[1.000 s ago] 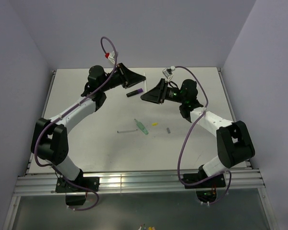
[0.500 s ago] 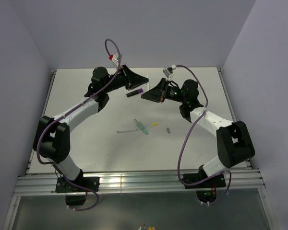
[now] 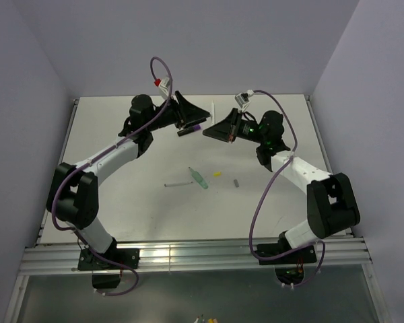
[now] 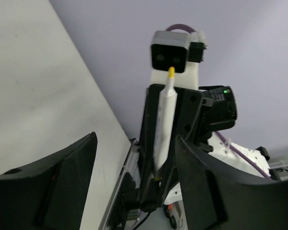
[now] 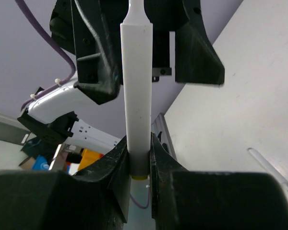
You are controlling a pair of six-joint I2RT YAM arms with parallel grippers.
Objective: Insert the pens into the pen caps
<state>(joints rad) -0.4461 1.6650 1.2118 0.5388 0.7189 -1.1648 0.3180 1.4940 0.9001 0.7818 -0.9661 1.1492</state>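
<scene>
The left gripper brings its fingers back and down around the cap next. The yellow cap below and back from the left gripper matches the held pen's tip.
My right gripper is shut on the lower end of a pale yellow-white pen. The pen stands straight out from the fingers, with a yellow end showing just behind them. The same pen shows in the left wrist view between the spread fingers of my left gripper, which is open and touches nothing. From above, the left gripper and right gripper face each other over the far table. A black pen with a purple tip lies below them. The pen caps are a yellow one and a grey one.
A grey-white pen and a translucent green pen lie mid-table; the grey-white pen also shows in the right wrist view. Purple cables loop above both wrists. Walls close the table at the back and both sides.
My left gripper has opened and let go of the pale pen. My right gripper has shut on it. Both wrists have shifted slightly to the right, the left one also a little to the front.
</scene>
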